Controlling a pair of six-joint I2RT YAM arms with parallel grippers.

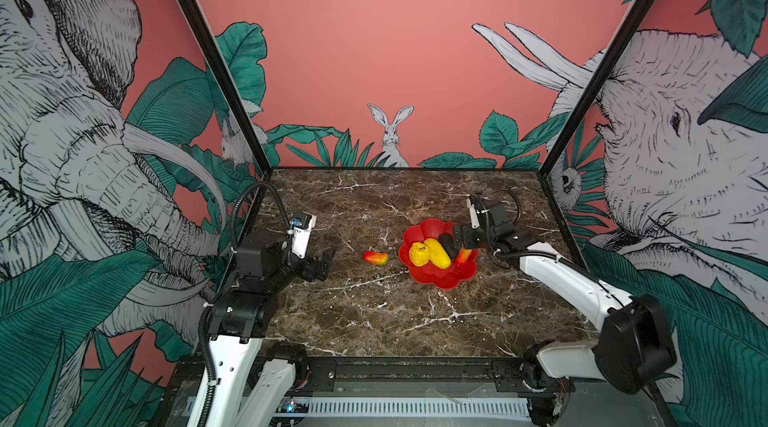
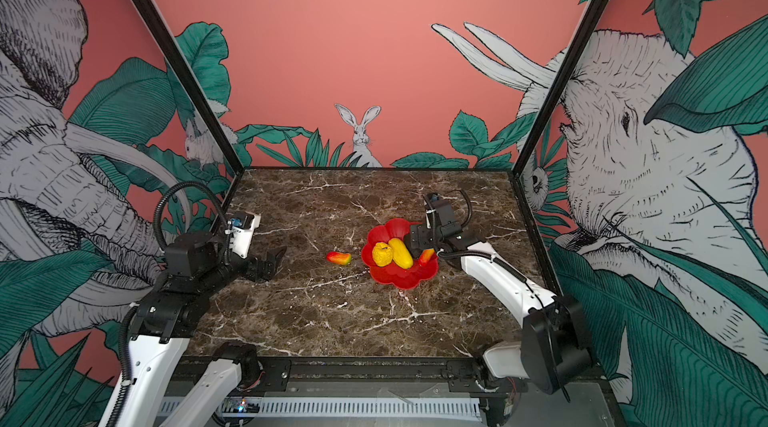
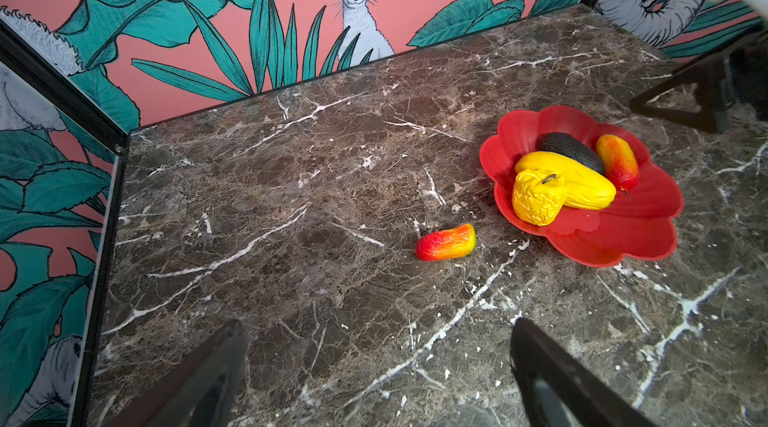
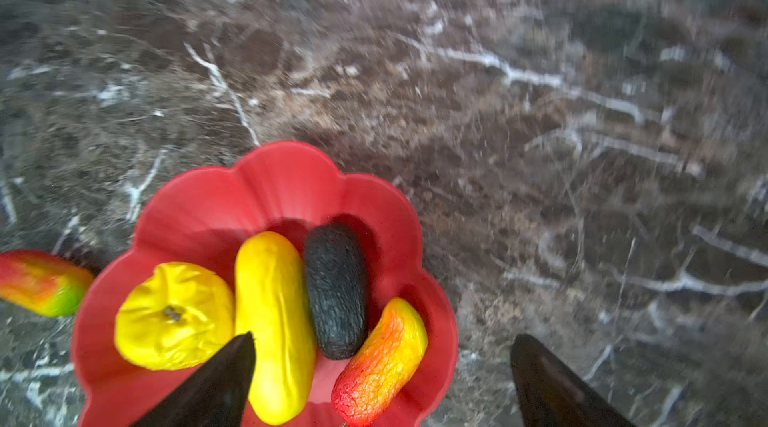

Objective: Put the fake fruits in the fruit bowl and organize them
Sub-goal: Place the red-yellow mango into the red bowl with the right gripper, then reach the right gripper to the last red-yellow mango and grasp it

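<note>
The second red-orange fruit is still outside the bowl, so I need to swing my right gripper across the bowl next, turn it on the way, and lower it astride that fruit's middle (image 1: 375,257) (image 4: 38,278).
The red flower-shaped fruit bowl (image 1: 419,231) sits right of the table's middle. In it lie a bumpy round yellow fruit (image 1: 419,254), a smooth oblong yellow one (image 1: 438,253), a blackish oval (image 1: 449,244) and a red-orange tapered piece (image 1: 464,256) at the right rim. Another red-orange piece (image 1: 375,258) lies on the marble just left of the bowl. My right gripper (image 4: 382,337) hangs open over the bowl's right side; the red-orange piece (image 4: 380,362) lies loose below its spread fingers. My left gripper (image 3: 378,323) stands open and empty, well left of the loose piece (image 3: 445,243).
The marble table (image 1: 374,321) is boxed in by printed walls at the back and both sides, with black frame posts (image 1: 216,67) at the far corners. The left arm (image 1: 266,263) rests along the left edge.
</note>
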